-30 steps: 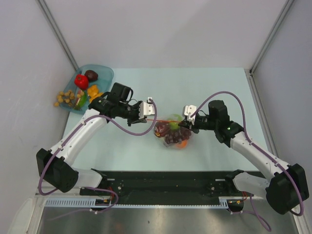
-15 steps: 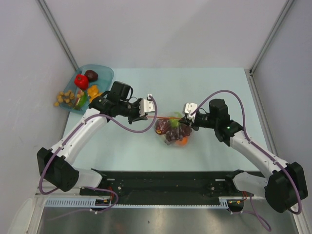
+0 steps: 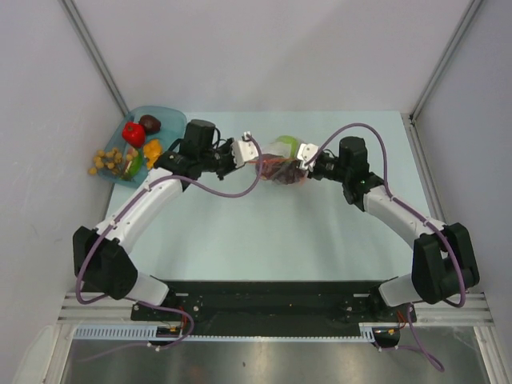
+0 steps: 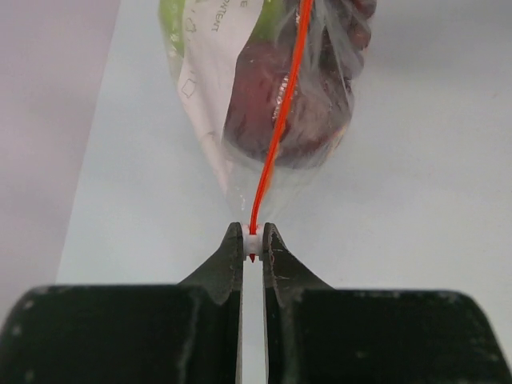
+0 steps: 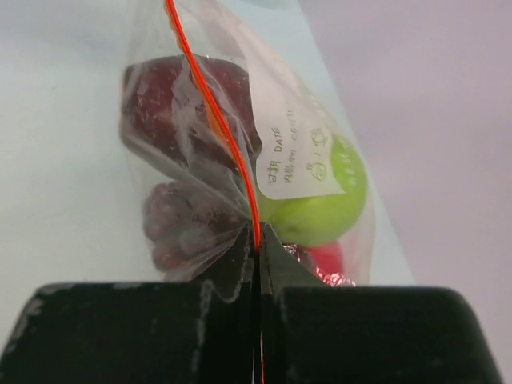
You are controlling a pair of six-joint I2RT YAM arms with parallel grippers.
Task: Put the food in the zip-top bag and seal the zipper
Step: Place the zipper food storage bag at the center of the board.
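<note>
The white tab goes back and down with my left gripper next. It is released on the tabletop's bare near middle, which lies below and back of the gripper.
The zip-top bag [image 3: 279, 162] hangs stretched between my two grippers over the far middle of the table. My left gripper [image 3: 251, 151] [image 4: 253, 238] is shut on the white tab at one end of the red-orange zipper [image 4: 280, 120]. At the other end, my right gripper [image 5: 258, 238] [image 3: 306, 154] is shut on the zipper [image 5: 214, 104]. Food shows through the clear plastic: a green apple [image 5: 340, 200] behind the white label [image 5: 290, 152], dark purple grapes [image 5: 180, 220], and a red apple [image 5: 328, 258] low down. The zipper runs as one thin line along the bag's top.
A teal-blue tray [image 3: 171, 119] stands at the table's far left corner with a red fruit [image 3: 134, 134], a dark fruit [image 3: 150, 123] and yellow pieces [image 3: 108, 160] spilling over its edge. Grey walls close in the back and both sides.
Both grippers have carried the bag from the table's middle towards the far side and raised it. Each keeps its hold on the zipper ends.
</note>
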